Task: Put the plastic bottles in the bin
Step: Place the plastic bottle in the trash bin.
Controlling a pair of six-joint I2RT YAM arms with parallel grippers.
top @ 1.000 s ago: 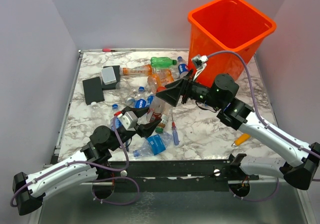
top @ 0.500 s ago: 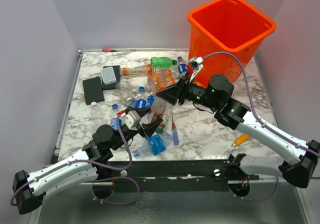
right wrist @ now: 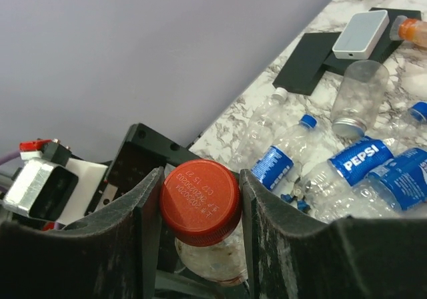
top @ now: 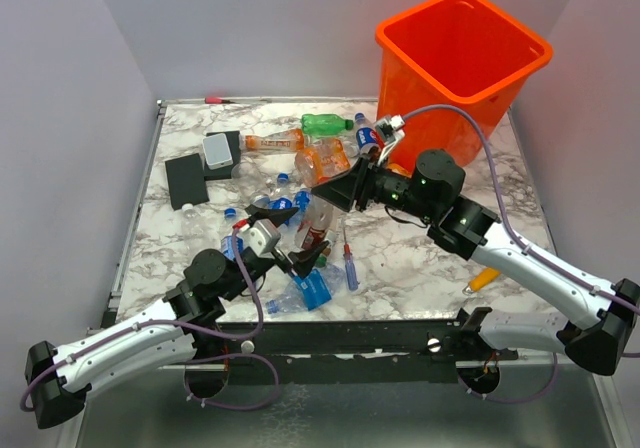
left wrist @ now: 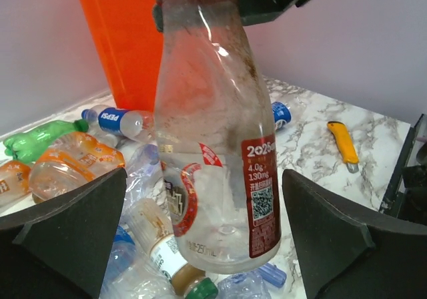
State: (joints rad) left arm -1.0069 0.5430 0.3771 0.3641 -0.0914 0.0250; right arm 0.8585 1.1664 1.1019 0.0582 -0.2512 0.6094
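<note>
The bottle goes up in my right gripper to over the bin's opening [top: 463, 50] next for its release. That opening lies outward of it, to the right in the top view.
A clear plastic bottle [top: 315, 218] with a red label and red cap [right wrist: 200, 202] stands tilted above the pile of bottles. My right gripper [right wrist: 200, 179] is shut on its cap, both fingers pressed to the cap's sides. My left gripper [left wrist: 203, 179] is open, its fingers wide on either side of the bottle's [left wrist: 213, 145] base and not touching it. The orange bin [top: 460, 38] stands upright at the far right of the table, behind the right arm. Several more bottles lie below, among them a green one [top: 325, 123], an orange one [top: 325, 158] and a Pepsi one [right wrist: 347, 165].
A yellow-handled knife [top: 482, 278] lies to the right near the front edge. A blue-and-red screwdriver [top: 349, 263] lies beside the pile. A black pad [top: 187, 180] with a grey-white box [top: 218, 150] sits at the left. A red pen [top: 220, 99] lies at the back edge.
My right gripper has closed onto the bottle's cap. My left gripper has let go of the bottle's body and opened wide.
</note>
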